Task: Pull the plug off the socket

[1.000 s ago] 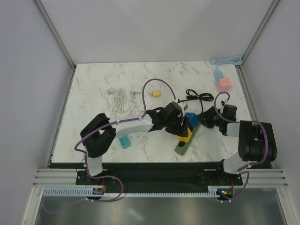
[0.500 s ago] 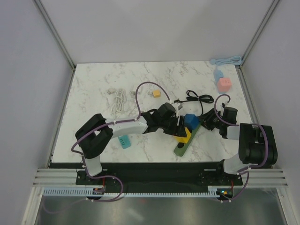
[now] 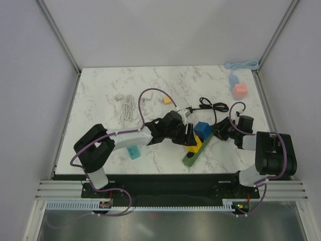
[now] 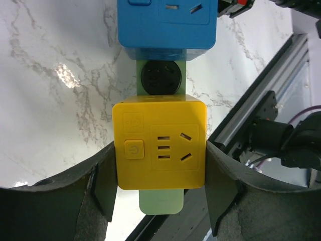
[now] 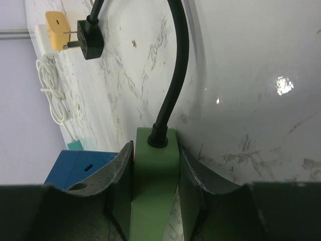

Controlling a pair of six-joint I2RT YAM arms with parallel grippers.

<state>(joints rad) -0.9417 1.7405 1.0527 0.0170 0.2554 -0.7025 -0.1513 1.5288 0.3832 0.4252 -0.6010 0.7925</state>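
The spot beside the yellow adapter lies outward of my left gripper. I next need to lift it, carry the yellow plug (image 3: 194,145) outward, then lower and release the plug.
A green power strip, the socket (image 3: 189,159), lies on the marble near the front edge. A yellow cube plug (image 4: 159,145) sits on it, with a blue cube plug (image 4: 165,22) beyond and an empty round black outlet (image 4: 159,78) between them. My left gripper (image 4: 160,150) is shut on the yellow plug (image 3: 194,145), one finger on each side. My right gripper (image 5: 155,153) is shut on the strip's cable end (image 5: 155,170), where the black cord (image 5: 173,85) leaves it. From above, the right gripper (image 3: 219,131) sits just right of the blue plug (image 3: 202,129).
The black cord (image 3: 210,105) coils behind the strip. A small yellow adapter (image 3: 167,100) and a white cable (image 3: 128,106) lie further back left, a teal piece (image 3: 133,151) at front left. A pink (image 3: 240,90) cube and a light blue (image 3: 233,80) strip with its cable sit back right. The black front rail (image 4: 261,90) runs close by.
My left arm has risen a little and shifted slightly left, and the strip's near end with the yellow plug has swung a little left with it. The right gripper has stayed put.
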